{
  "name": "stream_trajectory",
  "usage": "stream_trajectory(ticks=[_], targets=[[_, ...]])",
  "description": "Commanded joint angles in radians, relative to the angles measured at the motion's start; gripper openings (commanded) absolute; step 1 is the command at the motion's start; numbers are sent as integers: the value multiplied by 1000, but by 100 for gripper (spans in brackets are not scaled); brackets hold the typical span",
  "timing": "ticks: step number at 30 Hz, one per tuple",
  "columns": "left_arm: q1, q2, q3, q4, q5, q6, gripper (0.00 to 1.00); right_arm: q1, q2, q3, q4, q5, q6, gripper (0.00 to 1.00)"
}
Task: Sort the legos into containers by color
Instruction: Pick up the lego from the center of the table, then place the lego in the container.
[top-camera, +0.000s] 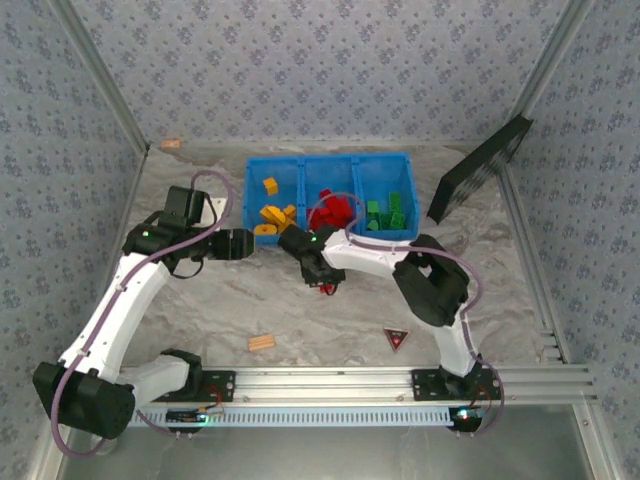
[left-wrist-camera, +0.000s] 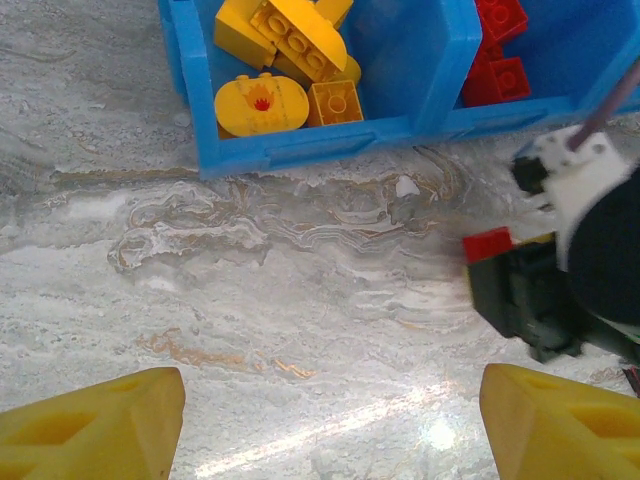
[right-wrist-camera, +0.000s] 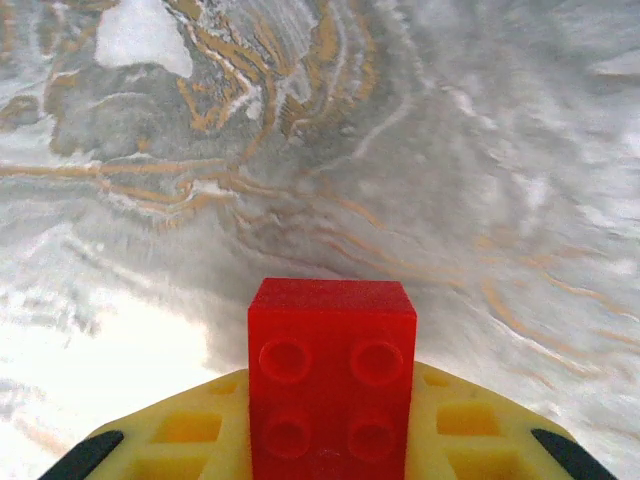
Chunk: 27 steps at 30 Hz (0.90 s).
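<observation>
The right gripper rises and moves outward over the middle container of red legos next, to release the red lego.
My right gripper is shut on a red lego, whose studs face the camera, low over the marbled table. From above, this gripper and its red lego sit just in front of the blue bin. The bin's three containers hold yellow legos on the left, red legos in the middle and green legos on the right. My left gripper hovers open and holds nothing near the bin's left front corner. In the left wrist view, the left gripper faces bare table, the yellow legos and the held red lego.
A tan wooden piece and a dark triangle with a red mark lie near the front rail. A black panel leans at the back right. Another tan piece sits in the back left corner.
</observation>
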<state>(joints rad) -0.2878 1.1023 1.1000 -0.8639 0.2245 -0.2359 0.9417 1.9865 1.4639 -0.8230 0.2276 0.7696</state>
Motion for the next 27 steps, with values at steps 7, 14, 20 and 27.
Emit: stream_trajectory(ticks=[7, 14, 20, 27], targets=[[7, -20, -4, -14, -4, -3, 78, -75, -126, 125, -27, 257, -271, 23], [7, -12, 17, -40, -26, -18, 78, -195, 24, 265, 113, 301, -459, 23], [6, -37, 9, -60, -51, -28, 79, -262, 167, 395, 183, 253, -524, 25], [11, -51, -7, -56, -61, -56, 79, -284, 318, 538, 191, 202, -562, 33]])
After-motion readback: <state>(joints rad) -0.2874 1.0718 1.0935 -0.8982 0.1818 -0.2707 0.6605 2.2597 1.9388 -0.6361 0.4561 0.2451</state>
